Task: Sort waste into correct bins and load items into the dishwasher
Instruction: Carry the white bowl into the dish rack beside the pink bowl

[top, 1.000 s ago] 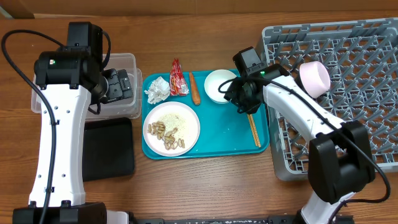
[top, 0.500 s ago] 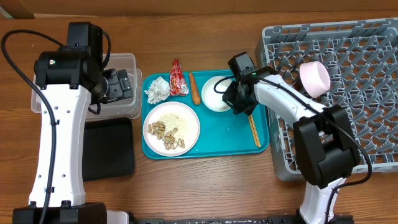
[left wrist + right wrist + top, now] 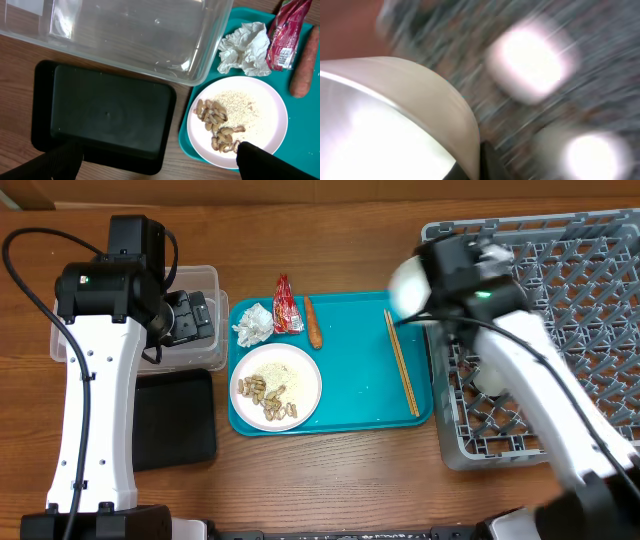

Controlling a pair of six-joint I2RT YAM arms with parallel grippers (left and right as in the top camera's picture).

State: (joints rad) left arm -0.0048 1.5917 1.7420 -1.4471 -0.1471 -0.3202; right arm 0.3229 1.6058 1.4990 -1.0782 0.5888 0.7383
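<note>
The rack's far wires are empty, so my right gripper will carry the bowl to the right in the overhead view, then down onto them, and let go of the bowl's rim.
My right gripper is shut on the rim of the white bowl and holds it in the air at the dish rack's left edge, blurred by motion. The bowl fills the left of the right wrist view. My left gripper is open and empty above the clear tub. The paper ball, red wrapper, food stick, chopsticks and the white plate of nut shells lie on the teal tray. The pink bowl is hidden behind my right arm.
The black tray lies in front of the clear tub, left of the teal tray. In the left wrist view the tub and black tray hold nothing. Two blurred pale shapes lie over the rack in the right wrist view.
My right gripper has lifted the white bowl off the teal tray and swung it right and back to the rack's edge. The left arm has not moved.
</note>
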